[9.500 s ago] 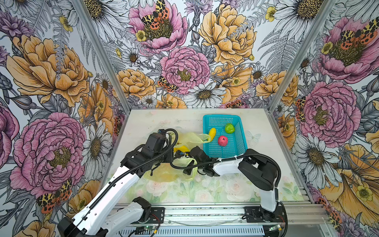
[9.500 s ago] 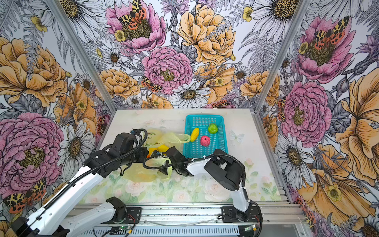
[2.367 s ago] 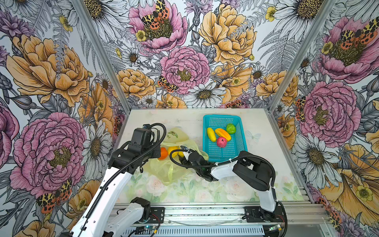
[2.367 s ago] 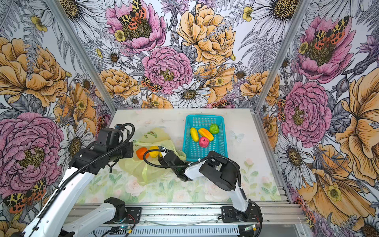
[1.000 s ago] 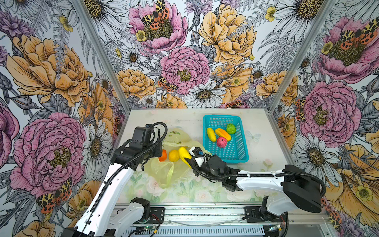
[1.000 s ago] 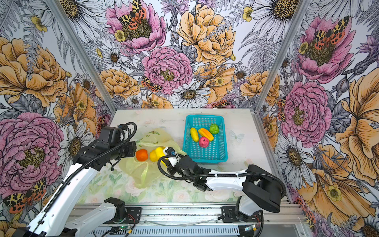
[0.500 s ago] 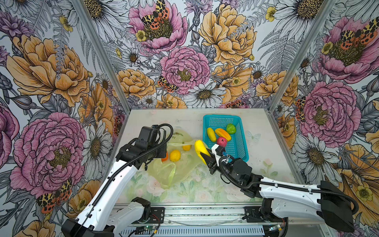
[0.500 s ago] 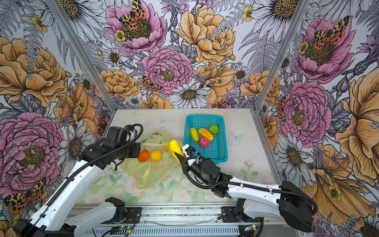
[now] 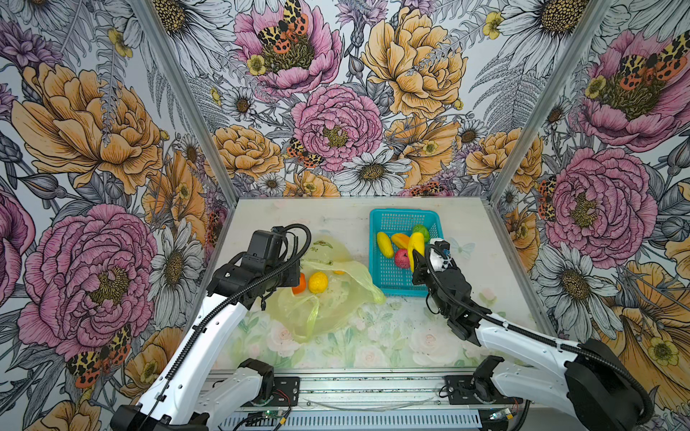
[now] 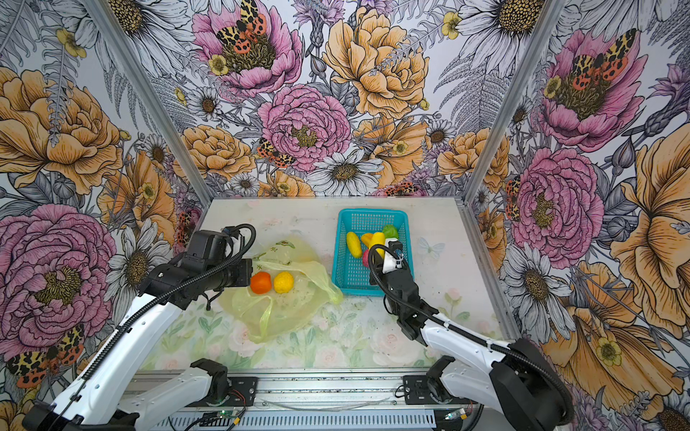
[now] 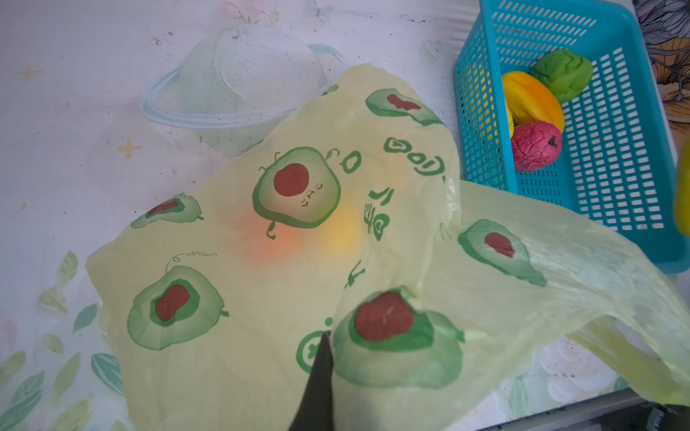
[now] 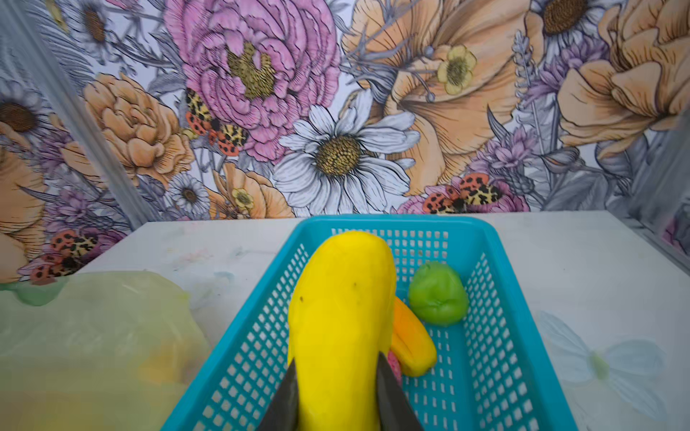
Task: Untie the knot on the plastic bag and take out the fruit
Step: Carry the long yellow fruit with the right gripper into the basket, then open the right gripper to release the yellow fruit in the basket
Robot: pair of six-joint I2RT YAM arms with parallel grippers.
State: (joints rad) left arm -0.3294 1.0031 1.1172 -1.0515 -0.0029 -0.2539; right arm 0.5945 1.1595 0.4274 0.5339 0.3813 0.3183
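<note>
My right gripper moves toward the basket's side by the bag [image 9: 332, 302] next, lowers and releases the yellow banana, since bare basket bottom [image 9: 385, 271] shows beside the pink-red fruit.
The yellow-green plastic bag [image 9: 332, 302] lies slack and open at centre left in both top views. An orange [image 10: 260, 282] and a lemon [image 10: 283, 282] rest on its film. My left gripper [image 11: 332, 337] is shut on a fold of the bag; one black finger [image 11: 321, 373] shows, the other is under the film. My right gripper [image 12: 336, 364] is shut on a yellow banana [image 12: 341, 298], held over the teal basket [image 12: 373, 222]. The knot is out of view; a handle loop [image 9: 311, 315] hangs loose.
Inside the basket [image 9: 403, 213] lie another yellow banana [image 9: 384, 244], an orange-yellow mango [image 12: 410, 343], a lumpy green fruit [image 12: 437, 294] and a pink-red one [image 11: 535, 145]. Flowered walls close in the table at the back and on both sides.
My right gripper has carried the banana from the bag's mouth rightward to above the basket. The left gripper has kept its hold on the bag and barely shifted.
</note>
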